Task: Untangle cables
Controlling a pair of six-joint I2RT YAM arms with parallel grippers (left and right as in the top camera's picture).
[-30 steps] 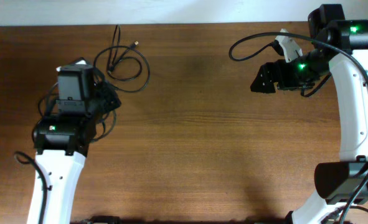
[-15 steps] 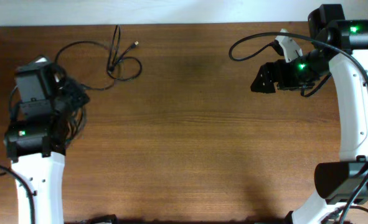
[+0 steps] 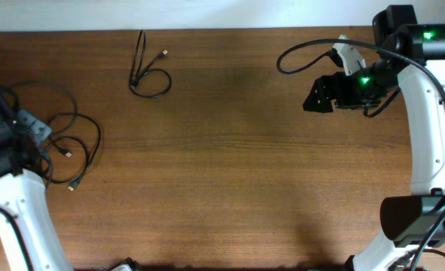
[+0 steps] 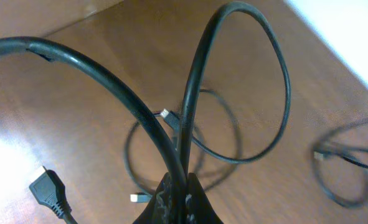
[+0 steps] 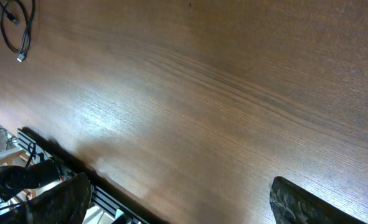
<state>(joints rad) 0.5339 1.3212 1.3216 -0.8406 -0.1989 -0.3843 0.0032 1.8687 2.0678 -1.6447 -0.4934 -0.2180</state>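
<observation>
I should next lower the piece of cable in my left gripper to the left in the overhead view and let go of it clear of the bundle's loops, because bare tabletop lies below there.
A bundle of thin black cables [image 3: 75, 143] with small plug ends lies in loops at the far left of the table. My left gripper [image 4: 179, 198] is shut on a separate cable, which arches up from the jaws in the left wrist view [image 4: 190, 112]. From overhead the left gripper [image 3: 19, 132] sits at the table's left edge. A separate small cable loop [image 3: 148, 75] lies at the back left; it also shows, blurred, in the left wrist view [image 5: 18, 28] [image 4: 342, 168]. My right gripper [image 3: 316, 96] is open and empty, above the back right.
The wooden table [image 3: 230, 173] spans the view. A thick black arm cable [image 3: 305, 47] loops beside the right arm. The table's front edge with a black rail [image 5: 53, 162] shows in the right wrist view.
My left gripper has carried only its held cable left to the table's edge. The held cable has come apart from the small loop, which stays at the back left. The right arm has not moved.
</observation>
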